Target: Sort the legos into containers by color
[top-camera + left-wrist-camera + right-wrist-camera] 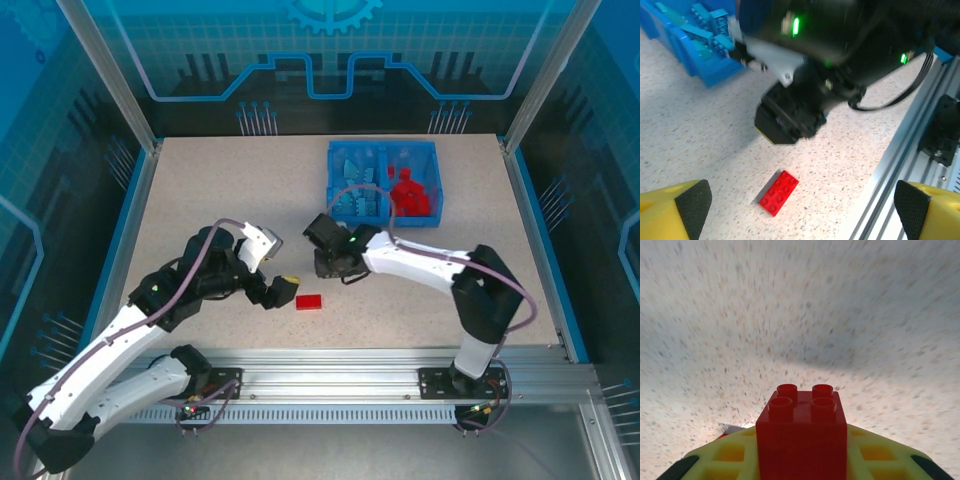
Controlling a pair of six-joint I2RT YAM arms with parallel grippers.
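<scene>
The container holding red legos is outward of my right gripper, so I should lift that gripper up and outward over the container and release the square red lego.
A flat red lego (309,302) (779,192) lies alone on the speckled table. My left gripper (284,290) (802,212) hovers just left of it, open, with the brick lying between and ahead of its yellow fingers (692,202). My right gripper (329,264) (802,462) points down at the table just behind that brick, shut on a square red lego (802,432) with four studs. The blue bin (384,215) stands behind; its left container holds light blue legos (357,185) (702,27), its right container holds red legos (410,190).
The right arm's black wrist (805,60) hangs close above the loose red brick in the left wrist view. An aluminium rail (330,365) (900,165) runs along the near table edge. Bare tabletop (210,190) spreads left of the bin.
</scene>
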